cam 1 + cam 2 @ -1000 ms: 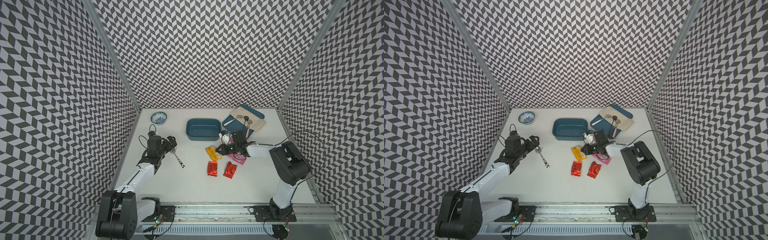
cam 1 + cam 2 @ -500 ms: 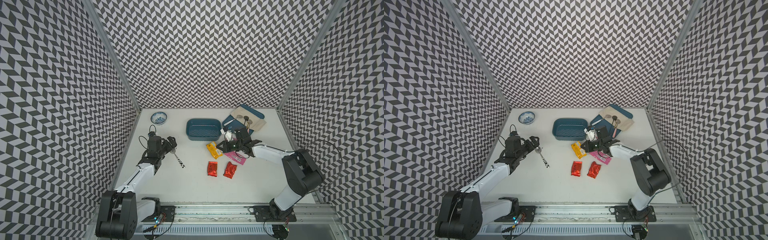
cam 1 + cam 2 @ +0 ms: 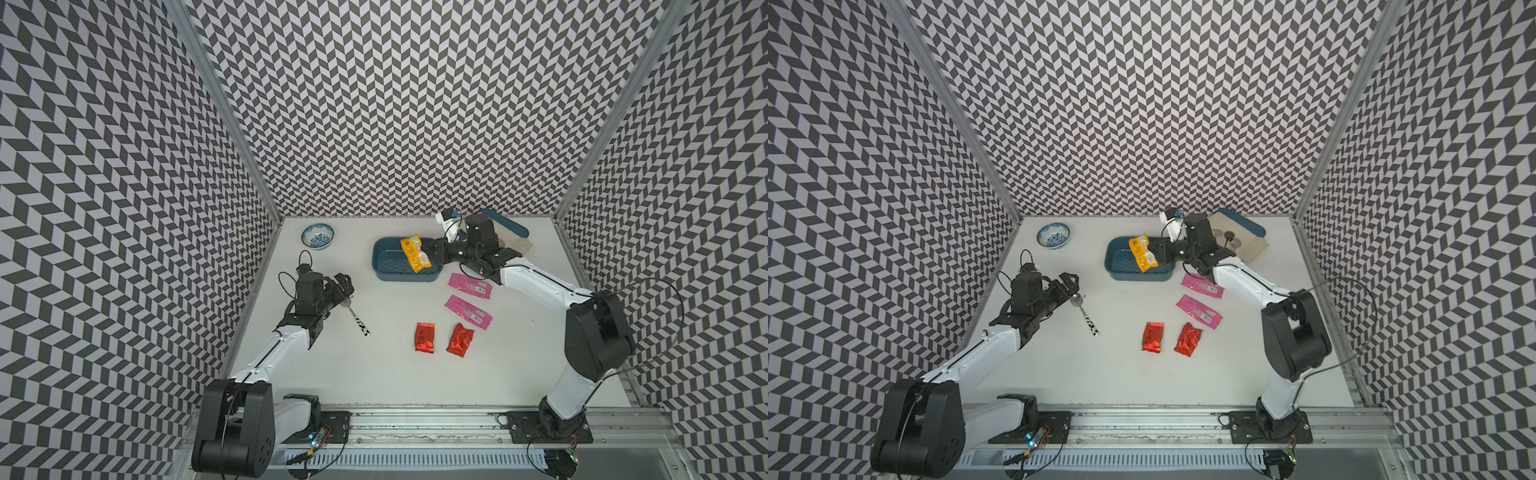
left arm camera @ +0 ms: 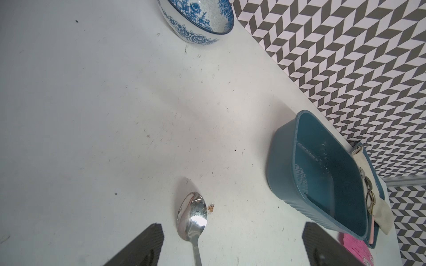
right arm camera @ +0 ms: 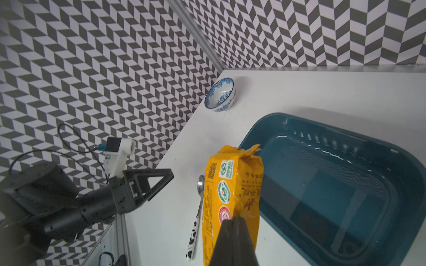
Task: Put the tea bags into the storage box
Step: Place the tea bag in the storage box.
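Note:
I will next move my right gripper outward and lower it toward the bottom of the bare storage box and let go of the yellow-orange tea bag point(image 3: 1143, 253), because it still hangs in the air just short of the storage box.
My right gripper point(image 5: 235, 221) is shut on the lower end of a yellow-orange tea bag point(image 5: 230, 184), which hangs in the air just short of the dark teal storage box point(image 3: 380, 266). In both top views the bag point(image 3: 1143, 253) shows against the box point(image 3: 1117, 272), whose inside looks bare. Two pink tea bags point(image 3: 469, 285) point(image 3: 468, 311) and two red foil ones point(image 3: 425, 337) point(image 3: 460, 339) lie on the table in front of the box. My left gripper point(image 4: 232, 230) stands open at the left, holding nothing, low over a spoon's bowl.
A metal spoon point(image 3: 359, 320) with a spotted handle lies by the left gripper. A blue-and-white bowl point(image 3: 318, 237) stands at the back left. A flat teal tray point(image 3: 511, 228) with beige cloth sits at the back right, behind the right wrist.
The right gripper has lifted the yellow-orange tea bag off the table and carried it back and left toward the storage box. The left arm has not moved.

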Action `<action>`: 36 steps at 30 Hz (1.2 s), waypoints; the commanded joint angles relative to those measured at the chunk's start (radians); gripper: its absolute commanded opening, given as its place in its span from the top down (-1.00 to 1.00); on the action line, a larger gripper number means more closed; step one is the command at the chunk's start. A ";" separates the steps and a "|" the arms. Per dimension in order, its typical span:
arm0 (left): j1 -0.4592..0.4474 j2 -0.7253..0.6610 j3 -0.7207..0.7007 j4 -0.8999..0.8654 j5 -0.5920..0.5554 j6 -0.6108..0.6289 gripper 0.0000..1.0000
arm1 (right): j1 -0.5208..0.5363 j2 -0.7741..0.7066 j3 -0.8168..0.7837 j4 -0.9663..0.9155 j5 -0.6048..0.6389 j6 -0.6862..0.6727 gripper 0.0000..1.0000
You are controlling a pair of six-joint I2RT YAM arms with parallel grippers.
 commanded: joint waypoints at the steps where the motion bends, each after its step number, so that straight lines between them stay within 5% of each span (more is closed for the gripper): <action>1: 0.007 -0.005 -0.022 0.009 0.004 -0.003 -0.99 | -0.007 0.081 0.037 0.061 0.053 0.077 1.00; 9: 0.007 -0.013 -0.041 0.003 0.009 -0.004 -0.99 | -0.001 0.239 0.073 0.200 0.117 0.254 1.00; 22: 0.007 -0.030 -0.066 -0.008 0.009 0.002 -0.99 | -0.002 0.414 0.193 0.208 0.149 0.335 1.00; 27: 0.007 -0.034 -0.071 -0.007 0.009 0.002 -0.99 | -0.006 0.431 0.243 0.149 0.149 0.314 0.41; 36: 0.007 -0.026 -0.055 0.006 0.041 -0.019 -0.98 | -0.005 0.196 0.054 0.075 0.218 0.207 0.31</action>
